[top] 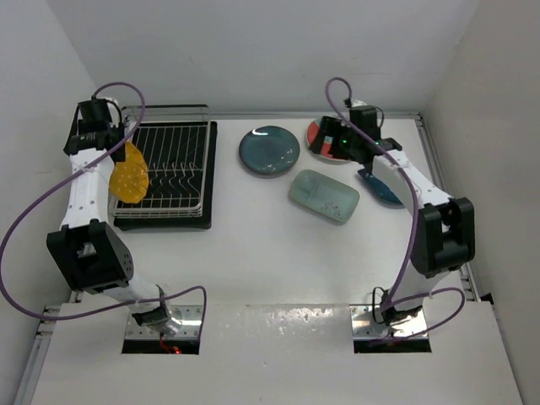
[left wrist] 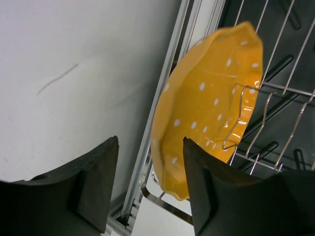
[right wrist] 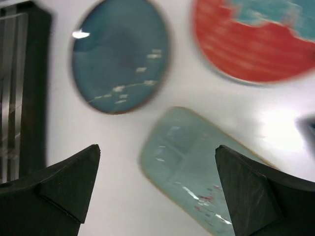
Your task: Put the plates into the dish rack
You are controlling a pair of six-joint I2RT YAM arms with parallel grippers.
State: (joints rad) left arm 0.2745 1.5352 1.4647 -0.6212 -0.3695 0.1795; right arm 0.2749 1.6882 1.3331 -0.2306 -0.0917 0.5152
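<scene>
Next, my right gripper swings to the right in the top view, down to the dark blue plate's wall-side rim (top: 400, 201), since that plate lies flat.
The yellow-orange scalloped plate (top: 128, 177) stands on edge at the left side of the dish rack (top: 169, 198). In the left wrist view the plate (left wrist: 211, 98) leans against the wire tines (left wrist: 256, 118). My left gripper (top: 116, 142) is open; the plate's lower rim sits just beyond its fingertips (left wrist: 197, 167). My right gripper (top: 353, 150) is open and empty, hovering over the red-rimmed plate (top: 318, 135). The dark teal round plate (top: 269, 150), pale green plate (top: 325, 196) and dark blue plate (top: 380, 187) lie flat on the table. The right wrist view shows the teal plate (right wrist: 120, 54), the pale green plate (right wrist: 197, 172) and the red-rimmed plate (right wrist: 256, 44).
The rack sits on a black tray (top: 211, 169) at the table's back left, close to the left wall (left wrist: 74, 73). A metal table rail (left wrist: 162, 113) runs beside the rack. The right wall and table edge (top: 439, 160) are near the dark blue plate.
</scene>
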